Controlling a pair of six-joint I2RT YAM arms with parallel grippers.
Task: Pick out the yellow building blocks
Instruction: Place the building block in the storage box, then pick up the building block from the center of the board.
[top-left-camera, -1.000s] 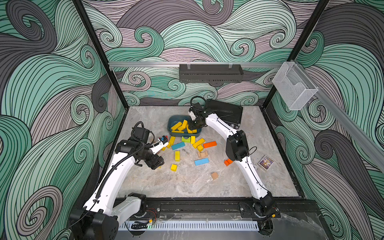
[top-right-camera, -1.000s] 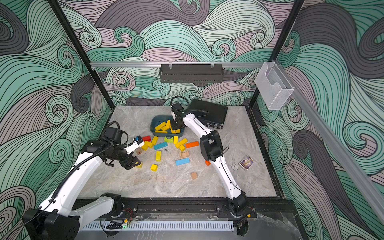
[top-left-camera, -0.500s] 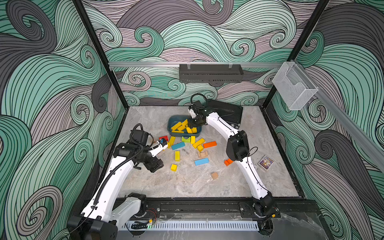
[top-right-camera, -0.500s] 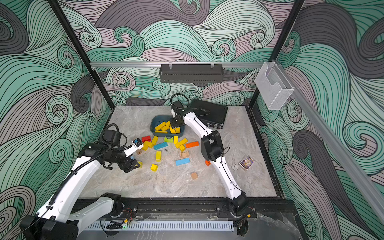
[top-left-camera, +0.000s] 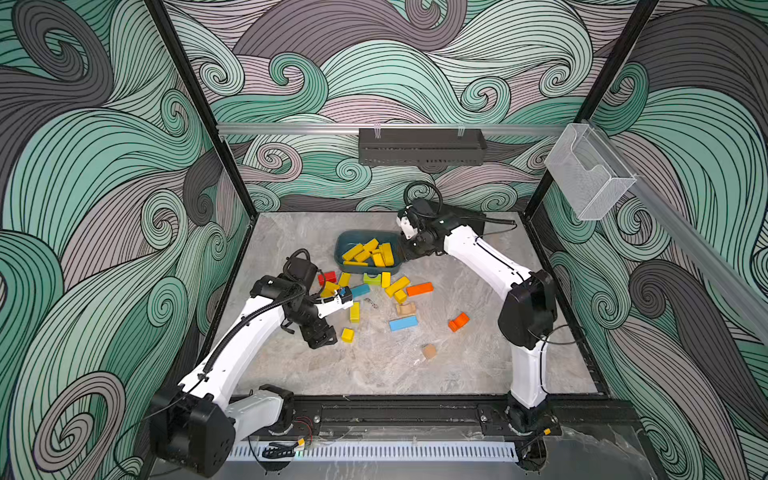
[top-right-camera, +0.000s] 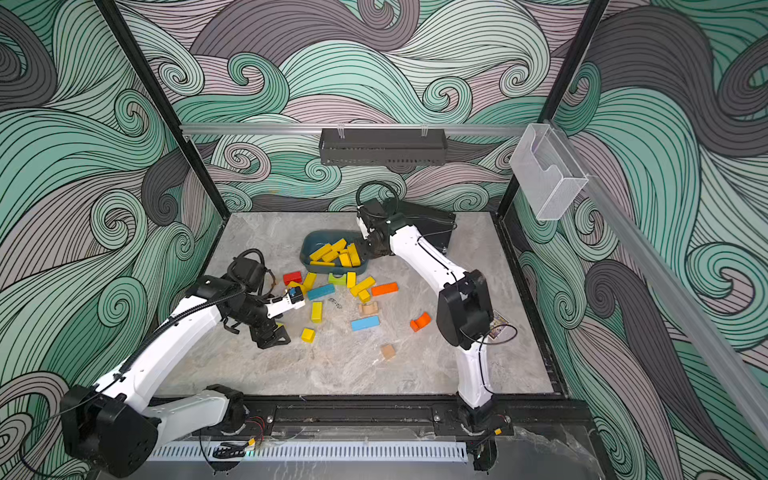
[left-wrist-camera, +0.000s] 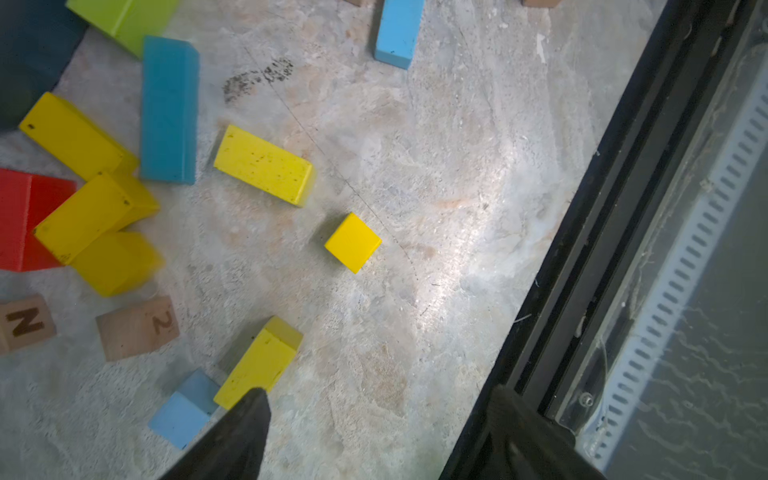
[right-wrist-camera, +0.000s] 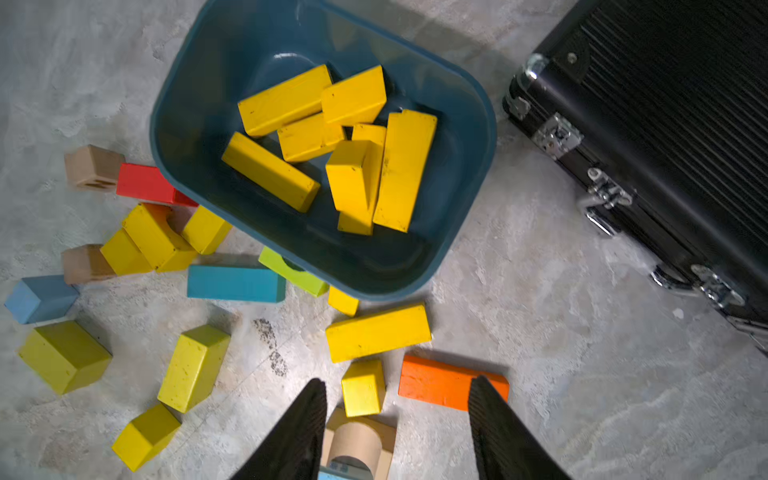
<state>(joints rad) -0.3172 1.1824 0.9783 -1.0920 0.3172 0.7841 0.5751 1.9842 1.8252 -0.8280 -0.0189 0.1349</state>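
My left gripper is open above the tabletop, and next it will move across and lower its open fingers around the small cube (top-left-camera: 347, 335) (left-wrist-camera: 353, 242). The cube lies below on clear tabletop, toward the loose blue block.
Several yellow building blocks (top-left-camera: 368, 253) lie piled in the teal bin (top-left-camera: 343, 244); the right wrist view shows that pile (right-wrist-camera: 291, 99) from above. Others lie loose in front of the bin: a long bar (top-left-camera: 397, 286), a short bar (top-left-camera: 354, 311) and a small cube (top-left-camera: 347, 335). My left gripper (top-left-camera: 322, 336) hangs open just left of that cube, nothing between its fingers. In its wrist view another yellow bar (left-wrist-camera: 257, 365) lies by one fingertip (left-wrist-camera: 249, 415). My right gripper (top-left-camera: 405, 253) hovers open and empty at the bin's right end.
Orange blocks (top-left-camera: 419, 289), blue blocks (top-left-camera: 403, 323), a red block (top-left-camera: 327, 277), a lime arch (top-left-camera: 372, 279) and bare wooden blocks (top-left-camera: 429, 351) are mixed among the yellow ones. A black case (top-left-camera: 465, 218) stands behind the right arm. The black frame rail (left-wrist-camera: 602, 232) runs close beside the left gripper.
The left gripper has drifted a little toward the table's front, still open. The right gripper has risen from the bin's right part and slid a little further right.
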